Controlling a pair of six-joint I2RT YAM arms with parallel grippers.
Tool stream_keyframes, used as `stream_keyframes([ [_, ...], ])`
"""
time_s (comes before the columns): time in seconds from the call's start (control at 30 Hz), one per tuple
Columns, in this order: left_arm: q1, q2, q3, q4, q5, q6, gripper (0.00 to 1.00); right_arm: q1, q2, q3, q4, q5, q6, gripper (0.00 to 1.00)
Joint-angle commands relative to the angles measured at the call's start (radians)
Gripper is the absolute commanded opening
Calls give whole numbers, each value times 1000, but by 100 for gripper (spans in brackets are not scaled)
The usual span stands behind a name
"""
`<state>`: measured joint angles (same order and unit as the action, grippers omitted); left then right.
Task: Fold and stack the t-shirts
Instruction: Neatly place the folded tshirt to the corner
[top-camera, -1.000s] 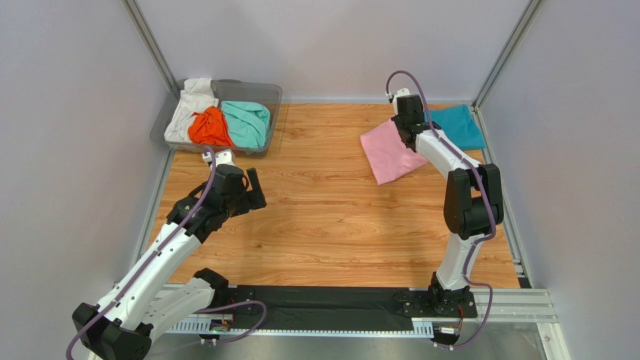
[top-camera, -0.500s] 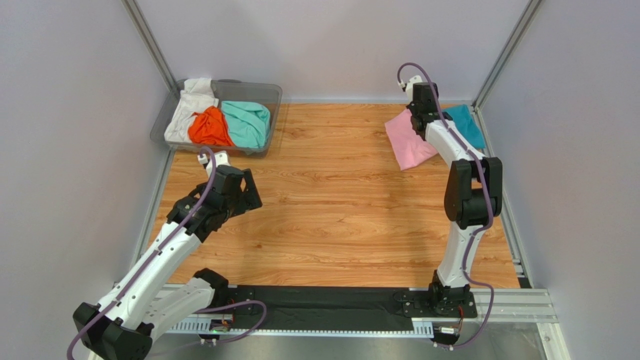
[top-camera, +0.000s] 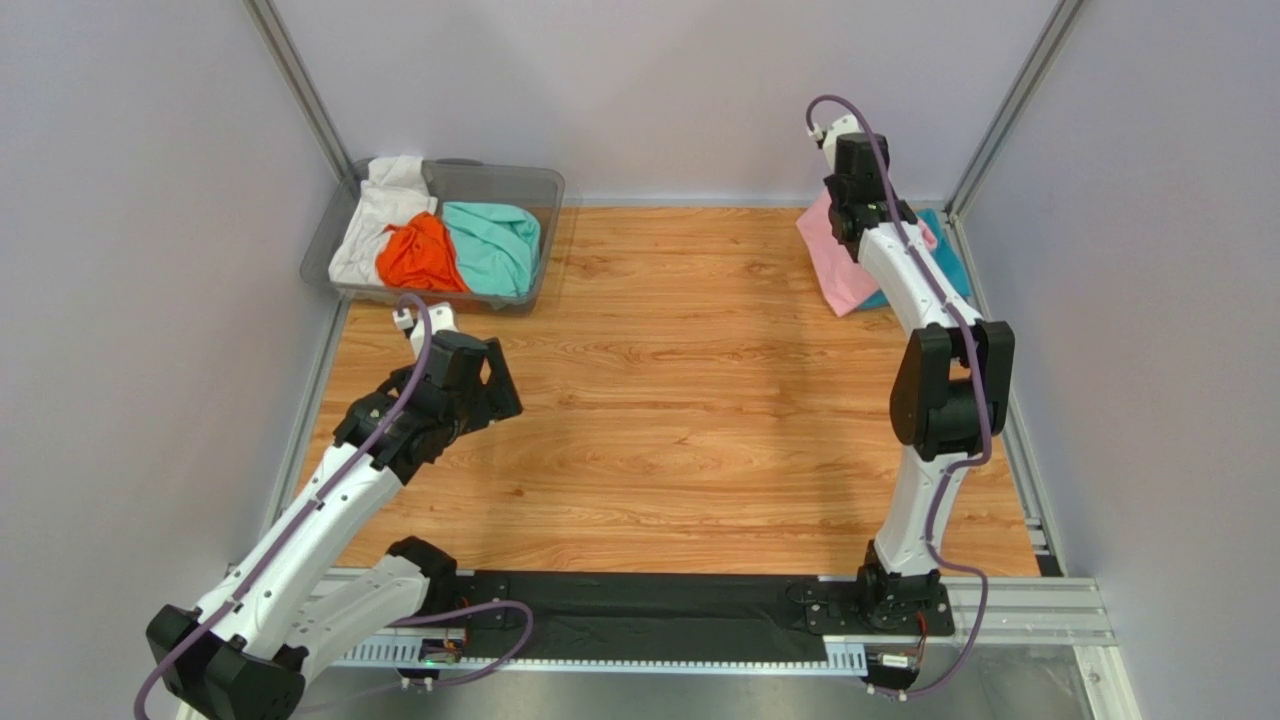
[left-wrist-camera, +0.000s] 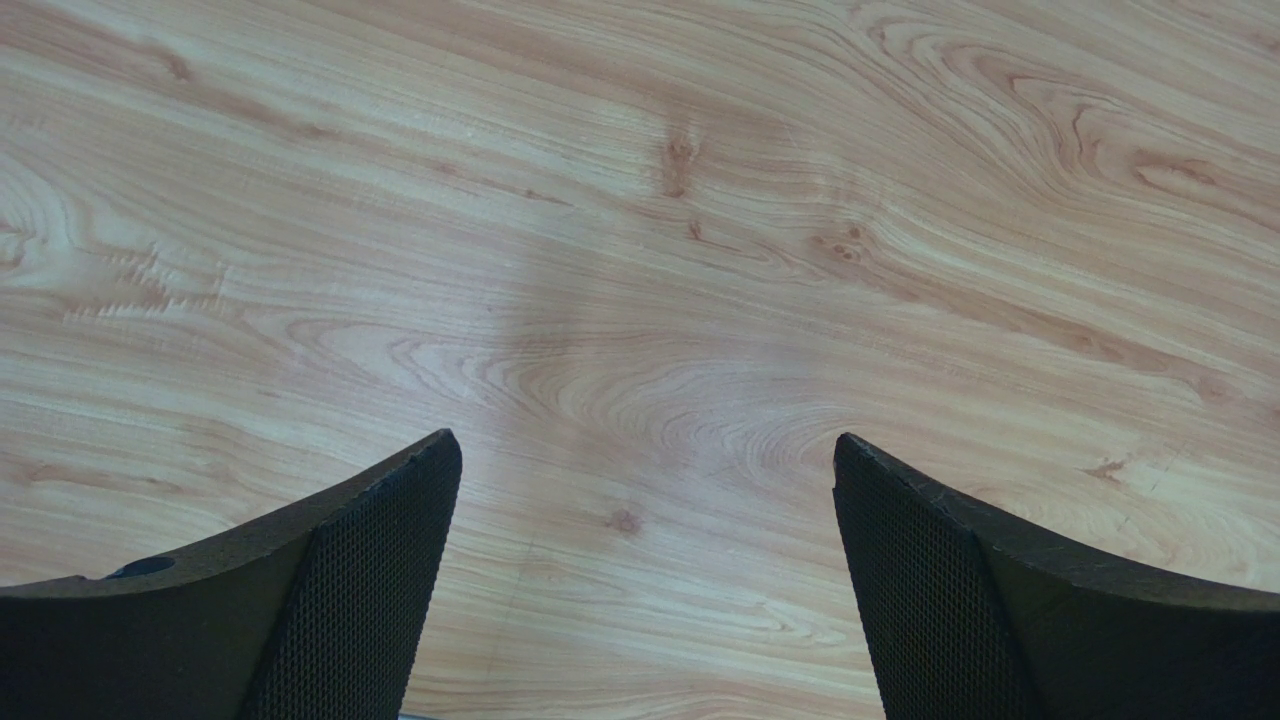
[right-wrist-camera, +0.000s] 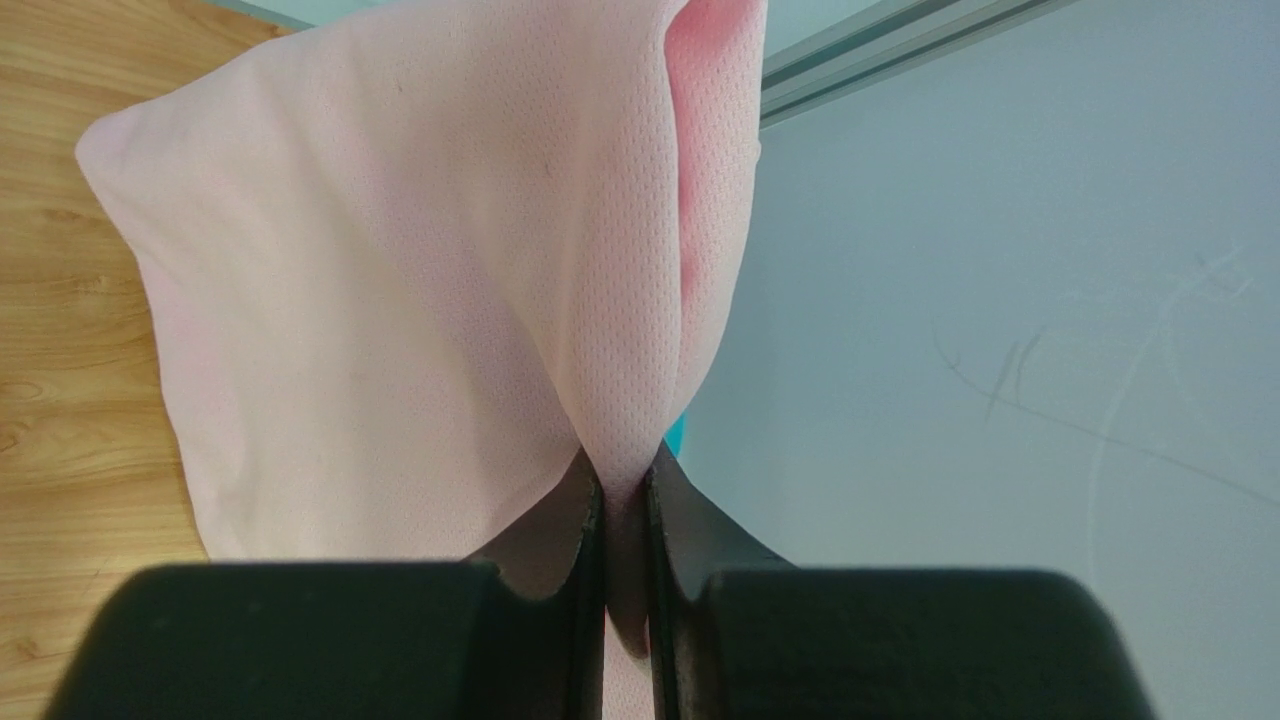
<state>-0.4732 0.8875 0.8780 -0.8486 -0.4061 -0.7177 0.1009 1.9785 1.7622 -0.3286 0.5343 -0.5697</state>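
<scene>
I will move my right gripper toward the side and down to let go, because the teal-blue t-shirt (top-camera: 944, 249) shows beside the pink one at that side.
The light pink t-shirt (top-camera: 831, 258) hangs folded from my right gripper (top-camera: 858, 207), which is shut on a pinch of its fabric (right-wrist-camera: 624, 473) at the table's far right corner. The pink t-shirt (right-wrist-camera: 376, 270) drapes away from the jaws and covers most of the teal-blue t-shirt (top-camera: 944, 249). Only a sliver of that teal shirt (right-wrist-camera: 678, 435) shows beside the fingers. White (top-camera: 376, 218), orange (top-camera: 418, 255) and mint-green (top-camera: 493, 243) t-shirts lie bunched in the bin. My left gripper (top-camera: 493, 387) hovers open over bare wood (left-wrist-camera: 646, 450), holding nothing.
A clear grey plastic bin (top-camera: 544, 183) stands at the far left corner. Grey walls and metal frame rails enclose the wooden table (top-camera: 676, 405) on three sides. The right wall is close behind my right gripper.
My right gripper has carried the pink t-shirt rightward and farther back, over the teal-blue one. The left arm has barely shifted.
</scene>
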Motion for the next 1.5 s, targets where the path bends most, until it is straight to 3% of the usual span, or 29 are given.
stream_keyframes([
  [0.0, 7, 1, 29, -1, -17, -12, 100, -17, -56, 85, -7, 38, 7, 0],
  [0.5, 11, 33, 33, 3, -31, -11, 100, -79, 37, 192, -102, -36, 56, 0],
  [1.2, 27, 183, 99, -21, -34, -15, 100, -253, 411, 473, -27, -109, 37, 0],
  [1.27, 28, 188, 102, -26, -37, -15, 100, -260, 436, 485, -24, -128, 53, 11],
  [1.3, 28, 189, 104, -29, -39, -15, 100, -263, 456, 490, -9, -125, 71, 23],
  [1.33, 30, 191, 105, -29, -39, -15, 100, -265, 465, 493, -3, -122, 80, 54],
  [1.37, 30, 195, 108, -32, -42, -15, 100, -270, 473, 497, 2, -122, 83, 71],
  [1.4, 30, 197, 119, -36, -40, -15, 100, -271, 486, 500, 35, -102, 108, 95],
  [1.47, 30, 202, 134, -41, -39, -14, 100, -277, 497, 513, 45, -68, 128, 100],
])
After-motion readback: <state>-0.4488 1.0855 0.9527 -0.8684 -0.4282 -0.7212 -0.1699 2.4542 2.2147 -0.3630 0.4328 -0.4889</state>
